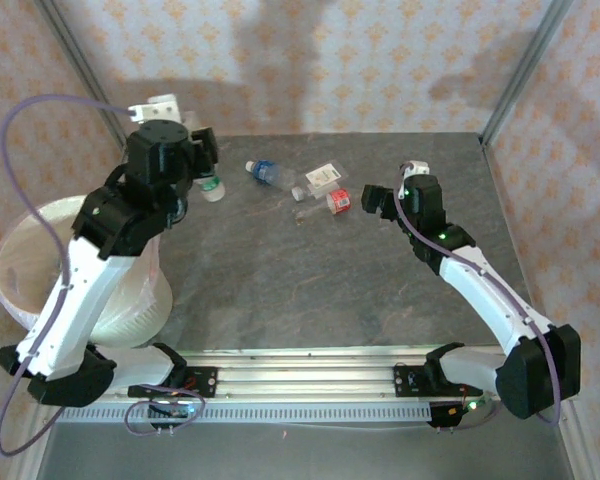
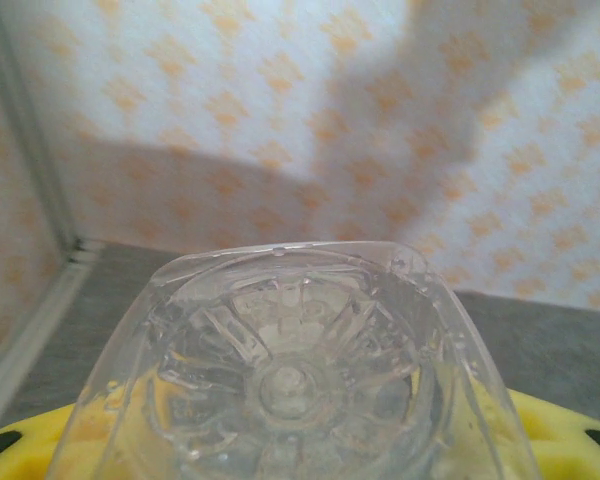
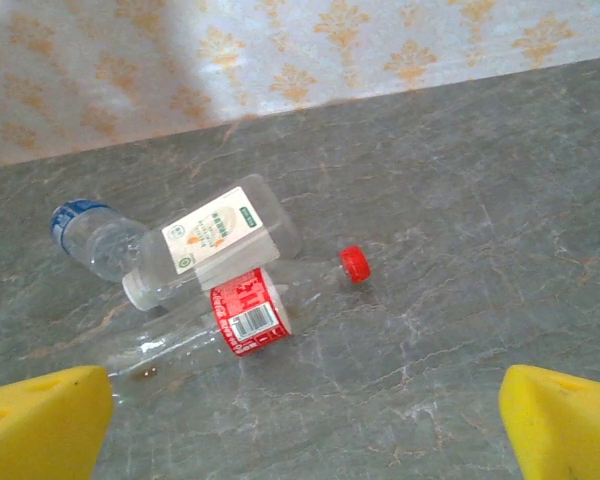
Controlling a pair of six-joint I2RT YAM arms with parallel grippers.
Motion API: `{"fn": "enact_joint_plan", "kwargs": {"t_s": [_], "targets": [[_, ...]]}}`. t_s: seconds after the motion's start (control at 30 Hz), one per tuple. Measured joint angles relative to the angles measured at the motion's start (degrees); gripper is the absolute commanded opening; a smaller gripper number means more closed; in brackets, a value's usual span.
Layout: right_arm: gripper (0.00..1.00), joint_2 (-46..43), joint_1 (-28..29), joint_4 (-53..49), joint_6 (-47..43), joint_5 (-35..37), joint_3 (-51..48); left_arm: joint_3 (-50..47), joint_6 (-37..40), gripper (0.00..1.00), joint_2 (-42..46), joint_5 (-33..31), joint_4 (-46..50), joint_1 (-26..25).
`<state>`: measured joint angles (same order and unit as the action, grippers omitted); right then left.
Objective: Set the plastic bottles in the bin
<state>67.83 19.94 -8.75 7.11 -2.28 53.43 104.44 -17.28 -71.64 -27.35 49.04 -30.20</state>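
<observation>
My left gripper holds the clear plastic bottle and needs to swing it back toward my base first to get over the bin's opening, then release the bottle.
My left gripper is shut on a clear plastic bottle with a green label, held at the table's far left, just beyond the bin. In the left wrist view that bottle's ribbed base sits between my yellow fingers. The bin is a round white basket at the table's left edge, partly under my left arm. Three more plastic bottles lie together mid-table: a blue-labelled, white-capped one, a white-labelled one and a red-labelled, red-capped one. My right gripper hangs open just right of them, with nothing between its fingertips.
The grey stone-patterned table is walled by patterned panels with metal posts at the back corners. The rail carrying both arm bases runs along the near edge. A purple cable loops over the left arm.
</observation>
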Motion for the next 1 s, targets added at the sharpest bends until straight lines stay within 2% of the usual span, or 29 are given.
{"fn": "enact_joint_plan", "kwargs": {"t_s": [0.13, 0.27, 0.37, 0.5, 0.57, 0.67, 0.83, 0.93, 1.0], "targets": [[0.99, 2.21, 0.0, -0.15, 1.16, 1.31, 0.39, 4.74, 1.18, 0.45, 0.52, -9.42, 5.05, 1.18], [0.99, 3.37, 0.0, -0.55, 2.16, 1.46, 1.2, 5.27, 3.3, 0.46, 0.83, -17.92, 7.56, 3.32], [0.99, 3.37, 0.0, -0.7, 2.58, 1.46, 1.97, 2.6, 5.35, 0.46, 1.92, -21.18, 7.85, 9.7], [0.99, 3.37, 0.0, -0.85, 3.19, 1.46, 2.84, -2.78, 6.47, 0.46, 4.72, -22.51, 7.89, 19.69], [0.99, 3.37, 0.0, -1.42, 3.41, 1.46, 3.23, -6.49, 6.36, 0.46, 7.06, -21.27, 7.98, 24.9], [0.99, 3.37, 0.0, -2.45, 3.45, 1.49, 3.74, -12.26, 5.09, 0.46, 10.84, -16.04, 7.98, 34.53], [0.99, 3.37, 0.0, -3.76, 3.48, 1.46, 3.78, -20.28, 0.96, 0.46, 14.78, -1.9, 7.21, 49.53], [0.99, 3.37, 0.0, -4.17, 3.69, 1.46, 3.89, -23.91, -1.62, 0.46, 15.15, 5.81, 5.75, 54.47], [0.99, 3.37, 0.0, -4.2, 3.85, 1.49, 3.96, -25.97, -3.48, 0.48, 14.97, 10.4, 4.26, 55.93]]}}
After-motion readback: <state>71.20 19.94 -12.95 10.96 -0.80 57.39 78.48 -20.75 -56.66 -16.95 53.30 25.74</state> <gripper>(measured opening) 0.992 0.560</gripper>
